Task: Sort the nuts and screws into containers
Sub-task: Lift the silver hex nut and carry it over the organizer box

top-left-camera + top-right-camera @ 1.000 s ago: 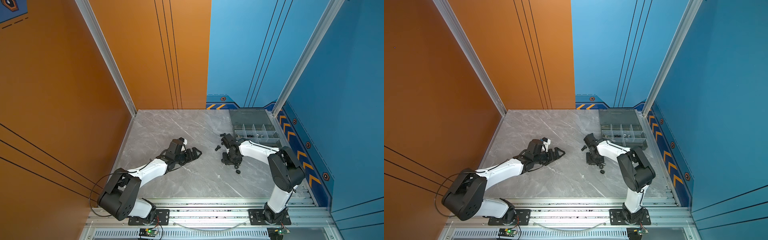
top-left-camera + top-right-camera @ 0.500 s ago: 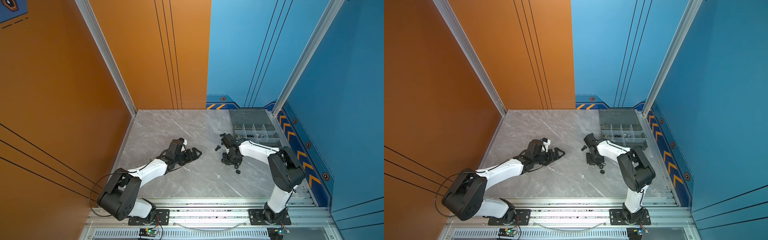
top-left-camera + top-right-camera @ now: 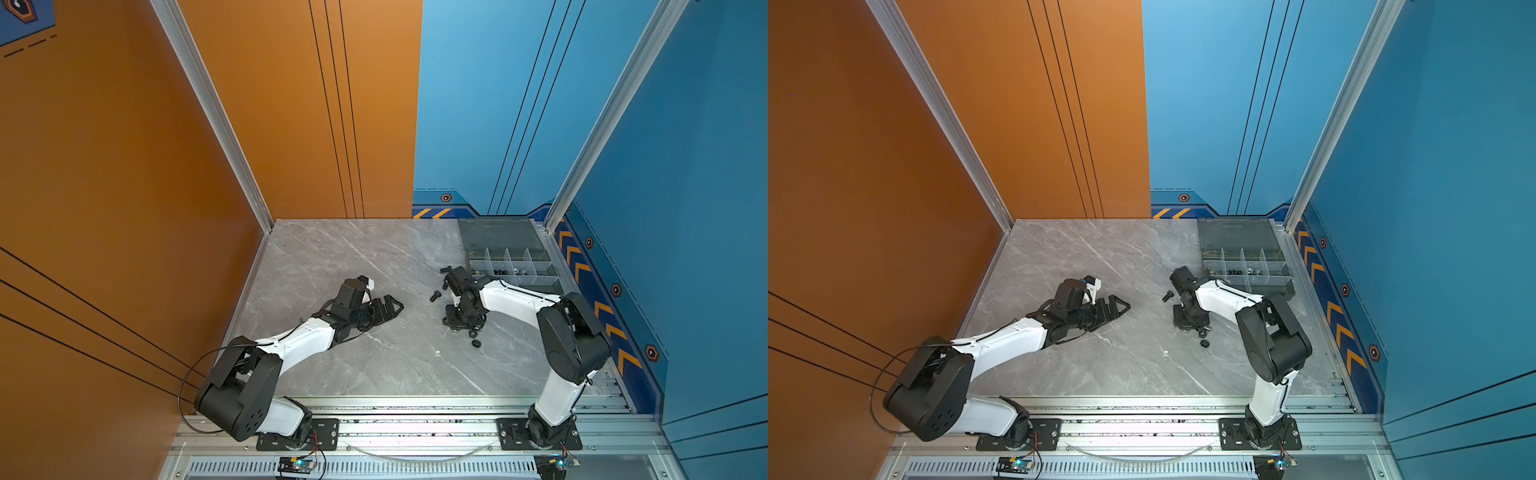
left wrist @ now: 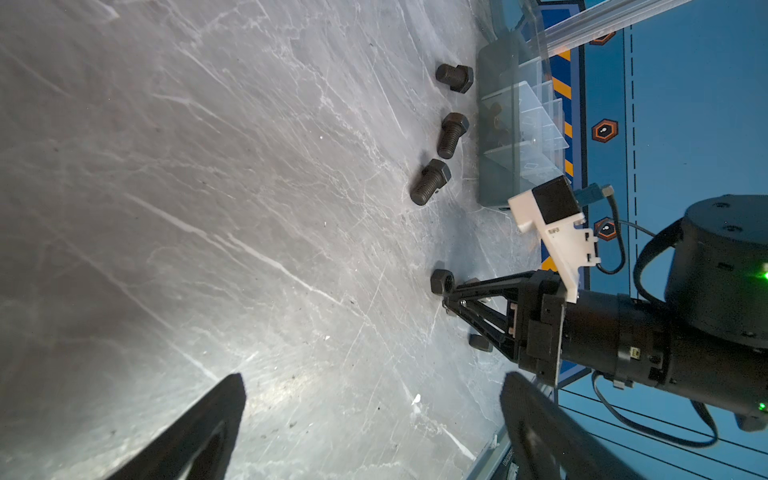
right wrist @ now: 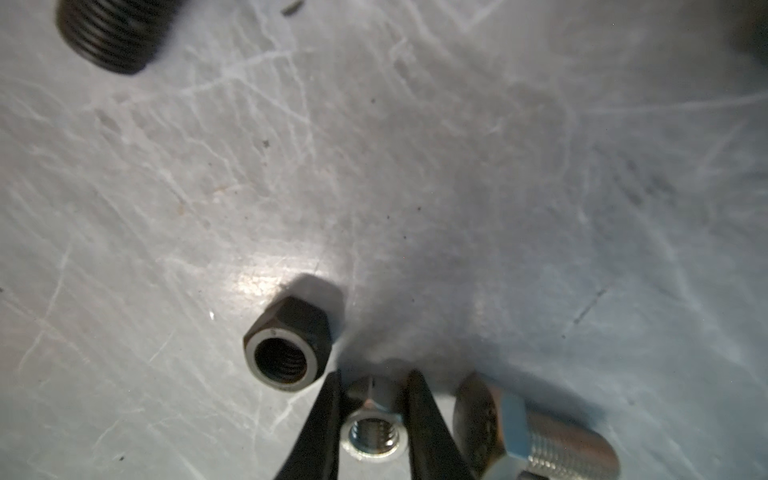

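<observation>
The silver hex nut should go up and outward in my right gripper to the grey box [image 3: 498, 235] for release over the container holding silver nuts, since these match it.
My right gripper [image 5: 374, 376] is down at the marble table and shut on a silver hex nut [image 5: 372, 434] that lies there. Beside it are a black hex nut [image 5: 286, 345] and a silver screw [image 5: 536, 440]. In both top views this gripper [image 3: 463, 328] [image 3: 1192, 326] points down, just in front of the grey organizer box [image 3: 498, 235] [image 3: 1237, 232] with its containers [image 3: 509, 259]. Three black screws [image 4: 452, 134] lie along the box's side. My left gripper [image 3: 392, 307] [image 4: 374, 415] is held open above the table with nothing between its fingers.
One black screw [image 3: 435, 296] lies left of the right wrist and a black nut [image 3: 476, 343] nearer the front edge. The box's open lid lies flat toward the back corner. Orange and blue walls close in the table on three sides.
My right gripper's jaws have drawn in a little around the silver nut. Neither arm has visibly shifted.
</observation>
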You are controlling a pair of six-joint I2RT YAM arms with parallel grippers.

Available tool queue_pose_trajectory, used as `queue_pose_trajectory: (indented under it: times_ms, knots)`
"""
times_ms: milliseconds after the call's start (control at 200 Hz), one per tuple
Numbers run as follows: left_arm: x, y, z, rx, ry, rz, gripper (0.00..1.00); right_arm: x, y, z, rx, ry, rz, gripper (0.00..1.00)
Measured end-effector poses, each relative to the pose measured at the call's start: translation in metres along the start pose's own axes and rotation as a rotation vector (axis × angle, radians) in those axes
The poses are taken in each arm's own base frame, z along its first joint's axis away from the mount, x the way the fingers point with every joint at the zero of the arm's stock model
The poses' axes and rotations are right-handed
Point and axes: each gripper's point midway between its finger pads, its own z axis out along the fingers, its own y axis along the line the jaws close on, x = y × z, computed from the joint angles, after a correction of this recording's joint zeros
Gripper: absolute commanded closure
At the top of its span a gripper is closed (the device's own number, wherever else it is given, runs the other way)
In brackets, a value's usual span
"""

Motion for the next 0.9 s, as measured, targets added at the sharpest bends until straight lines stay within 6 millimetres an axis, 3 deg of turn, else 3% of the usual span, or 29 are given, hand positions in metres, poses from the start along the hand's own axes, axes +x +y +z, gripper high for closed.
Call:
queue_pose_trajectory:
  times_ms: [150,320,405,596,741,896]
  knots:
    - [0.0,0.0,0.0,0.001,0.0,0.0,0.02,-0.01,-0.005,-0.021,-0.062,-0.019,0.034,1.0]
    - [0.0,-0.001,-0.002,0.004,-0.004,0.002,0.02,-0.057,-0.027,-0.07,-0.124,-0.153,0.098,1.0]
    - [-0.001,-0.002,-0.004,0.008,-0.01,0.003,0.02,-0.083,-0.055,-0.092,-0.133,-0.223,0.163,1.0]
    - [-0.003,-0.002,-0.005,0.009,-0.015,0.002,0.02,-0.134,-0.142,-0.131,-0.104,-0.348,0.341,1.0]
    - [-0.003,-0.002,-0.005,0.008,-0.014,0.001,0.02,-0.16,-0.192,-0.132,-0.057,-0.378,0.428,1.0]
    - [-0.003,-0.002,-0.005,0.008,-0.014,0.001,0.02,-0.18,-0.226,-0.12,-0.034,-0.373,0.485,1.0]
